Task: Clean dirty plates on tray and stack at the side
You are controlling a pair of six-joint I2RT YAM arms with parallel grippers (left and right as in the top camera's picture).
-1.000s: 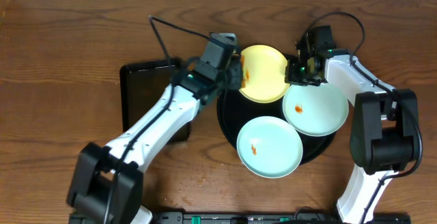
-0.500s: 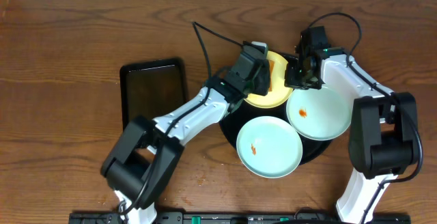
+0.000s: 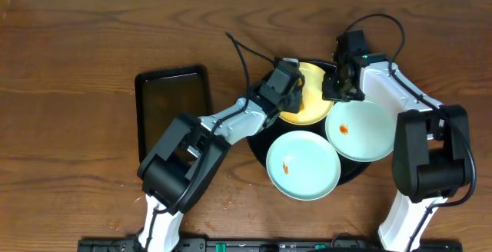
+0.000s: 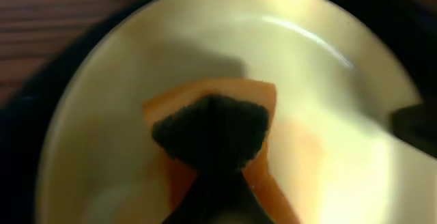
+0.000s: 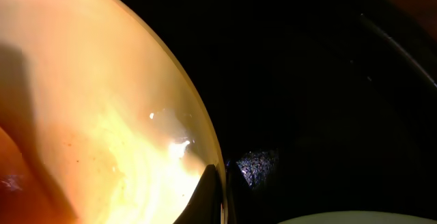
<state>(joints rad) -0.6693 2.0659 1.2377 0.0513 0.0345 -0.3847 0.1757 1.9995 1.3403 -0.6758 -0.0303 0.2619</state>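
The left gripper lifts off the yellow plate point(image 3: 314, 104) next, then moves across and down into the dark rectangular tray point(image 3: 172, 106) and releases the sponge, as that tray's bottom lies empty.
The pale yellow plate point(image 3: 314, 104) lies at the back of the black round tray point(image 3: 258, 140). My left gripper point(image 3: 290, 91) is shut on an orange sponge point(image 4: 263, 98) and presses it on the yellow plate point(image 4: 328, 80). My right gripper point(image 3: 338, 89) is shut on the yellow plate's right rim point(image 5: 102, 115), with the rim between its fingers point(image 5: 222, 177). Two mint-white plates with orange specks lie on the tray, one at the front point(image 3: 304, 165) and one at the right point(image 3: 361, 129).
A smaller dark rectangular tray point(image 3: 173, 110) lies left of the round tray on the brown wood tabletop point(image 3: 77, 91). The left arm stretches across from the front left. The black tray floor point(image 5: 307, 80) shows beside the yellow plate.
My left gripper has moved right with the sponge, from the plate's left edge onto the yellow plate. The yellow plate and the right mint plate have shifted slightly toward the front right.
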